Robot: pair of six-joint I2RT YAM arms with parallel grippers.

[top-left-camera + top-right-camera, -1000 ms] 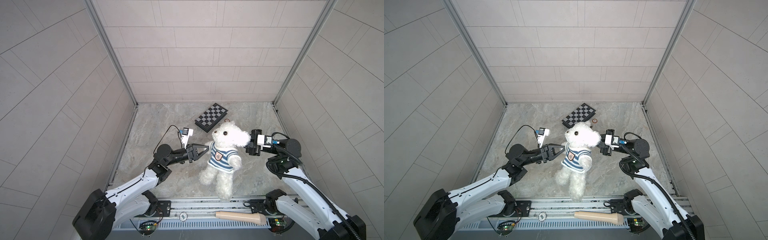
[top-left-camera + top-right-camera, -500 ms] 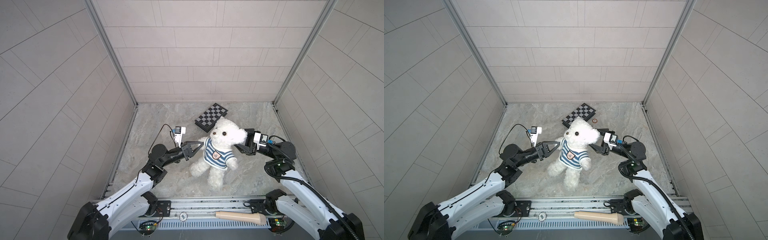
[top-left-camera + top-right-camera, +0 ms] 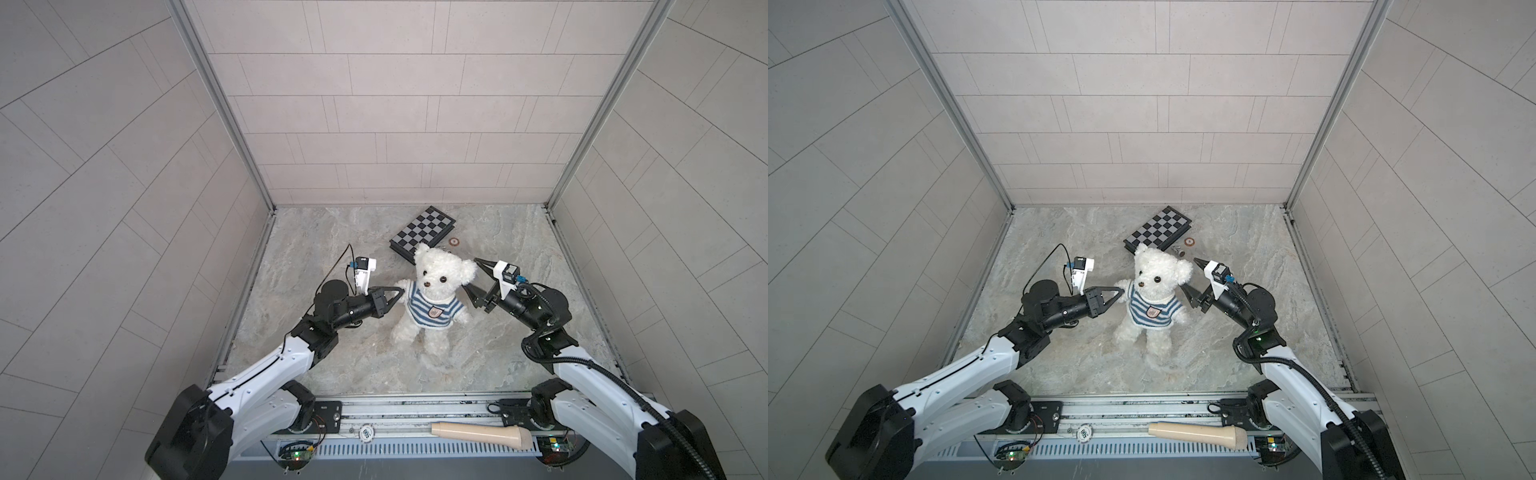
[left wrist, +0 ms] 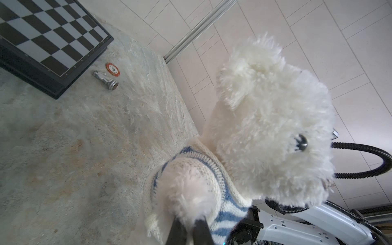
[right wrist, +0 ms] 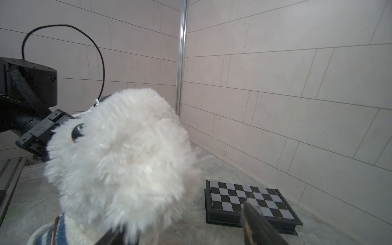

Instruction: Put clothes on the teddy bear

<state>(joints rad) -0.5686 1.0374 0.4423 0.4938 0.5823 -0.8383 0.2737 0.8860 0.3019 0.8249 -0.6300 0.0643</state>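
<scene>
My left gripper holds the bear's arm and the paw already sticks out of the shirt's sleeve, so next it will lower to lay the bear (image 3: 441,277) on the tabletop below and release its arm.
The fluffy white teddy bear (image 3: 441,277) stands upright mid-table in both top views, wearing a navy-and-white striped shirt (image 3: 432,309) with a crest badge. My left gripper (image 3: 398,290) is shut on the bear's outstretched arm; in the left wrist view its black fingers (image 4: 180,230) pinch the furry paw sticking out of the sleeve (image 4: 222,199). My right gripper (image 3: 473,276) stands open close beside the bear's head and ear, gripping nothing. In the right wrist view one finger (image 5: 258,222) is over the chessboard side and the bear's head (image 5: 118,161) fills the near view.
A folded black-and-grey chessboard (image 3: 423,232) lies behind the bear near the back wall. Beside it lie a red-and-white chip (image 3: 455,241) and a small metal piece (image 4: 105,79). A beige handle-shaped object (image 3: 482,434) rests on the front rail. Tiled walls close in three sides.
The bear has come down from hanging in the air and now stands on the table. My right gripper has opened and let go of its head. The left gripper keeps its hold.
</scene>
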